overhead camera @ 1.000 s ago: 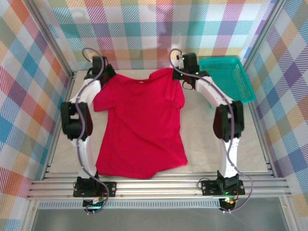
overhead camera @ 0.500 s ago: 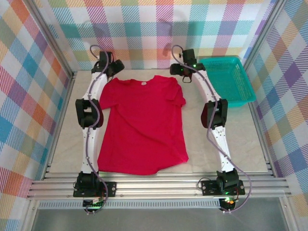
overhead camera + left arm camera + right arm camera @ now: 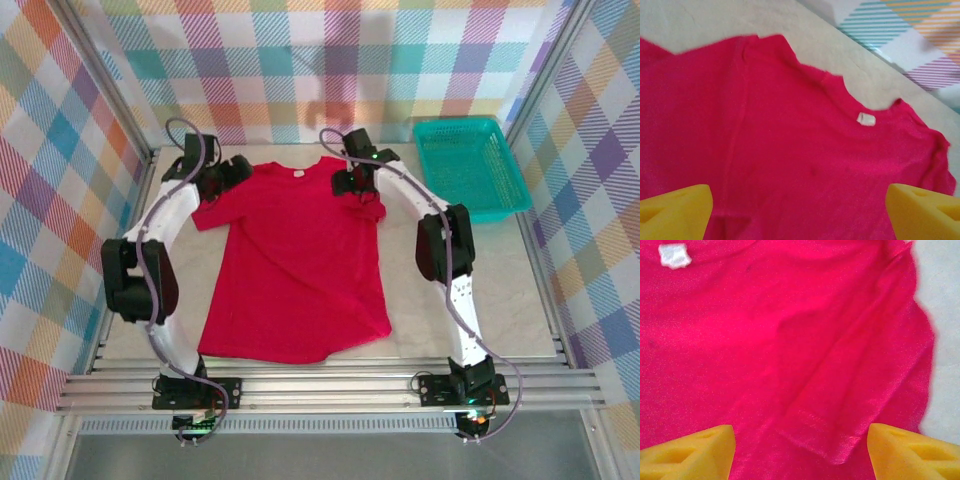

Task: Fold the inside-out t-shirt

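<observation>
The raised fold of the folded sleeve lies below my right gripper, already between my fingers, so my right gripper needs to lower its open fingers on both sides of the fold's cuff end and close.
The inside-out t-shirt, bright red, lies spread flat on the table with its collar at the far side and hem toward the arm bases. Its white neck tag shows at the collar, also in the right wrist view. My left gripper hovers over the shirt's left shoulder, open, with red cloth below its yellow fingertips and nothing between them. My right gripper is open above the right shoulder, where the sleeve lies folded over on itself.
A teal plastic basket stands at the far right corner of the table. Bare grey tabletop lies right of the shirt. Checked fabric walls and metal frame rails enclose the workspace.
Both grippers went from shut on the shirt's shoulders to open and let the cloth drop flat. Both then moved back in over the shoulders.
</observation>
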`<state>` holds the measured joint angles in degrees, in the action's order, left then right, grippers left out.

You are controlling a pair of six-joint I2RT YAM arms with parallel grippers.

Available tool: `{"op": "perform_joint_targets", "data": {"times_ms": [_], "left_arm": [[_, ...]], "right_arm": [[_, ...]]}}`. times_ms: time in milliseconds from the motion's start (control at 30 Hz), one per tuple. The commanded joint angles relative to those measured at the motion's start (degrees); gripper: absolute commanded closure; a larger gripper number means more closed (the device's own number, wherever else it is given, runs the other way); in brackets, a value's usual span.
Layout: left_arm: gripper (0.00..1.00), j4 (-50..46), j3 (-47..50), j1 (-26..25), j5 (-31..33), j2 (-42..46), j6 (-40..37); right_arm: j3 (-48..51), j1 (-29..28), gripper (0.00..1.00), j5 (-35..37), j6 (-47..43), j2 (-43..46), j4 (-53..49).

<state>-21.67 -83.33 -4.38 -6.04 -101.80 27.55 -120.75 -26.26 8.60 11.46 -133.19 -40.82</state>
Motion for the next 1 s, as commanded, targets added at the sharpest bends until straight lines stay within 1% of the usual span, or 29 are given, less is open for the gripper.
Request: {"op": "perform_joint_targets", "data": {"times_ms": [0,133,233,467,533,600,633,833,967], "left_arm": [[0.11,9.18,8.72,-1.18,-1.93,1.68,3.39],[0.12,8.88,11.14,-1.15,-2.26,0.17,3.75],[0.12,10.26,12.95,-1.15,-2.56,-0.92,4.04],[0.13,10.77,13.56,-1.15,-2.5,-2.96,4.06],[0.13,10.77,13.54,-1.16,-2.39,-3.09,4.09],[0.13,10.56,13.37,-1.15,-2.26,-3.23,4.09],[0.13,10.45,13.24,-1.15,-2.37,-3.32,4.0],[0.14,9.57,12.85,-1.15,-2.05,-3.32,3.63],[0.14,8.86,12.49,-1.15,-1.15,-3.23,3.33]], "right_arm": [[-1.07,0.51,0.3,1.31,2.8,-2.03,-0.86],[-3.49,0.55,0.3,2.78,3.04,-4.59,-2.72],[-3.33,0.6,0.3,4.04,2.93,-5.32,-3.06],[-5.22,0.75,0.31,3.24,3.56,-8.03,-3.83],[-5.12,0.76,0.32,3.21,3.43,-8.26,-3.92],[-4.9,0.76,0.36,3.34,3.39,-8.48,-3.84],[-4.77,0.74,0.41,3.35,3.39,-8.56,-3.83],[-4.54,0.77,0.78,4.61,2.87,-8.15,-3.98],[-5.33,0.77,0.97,5.5,2.03,-6.65,-5.24]]}}
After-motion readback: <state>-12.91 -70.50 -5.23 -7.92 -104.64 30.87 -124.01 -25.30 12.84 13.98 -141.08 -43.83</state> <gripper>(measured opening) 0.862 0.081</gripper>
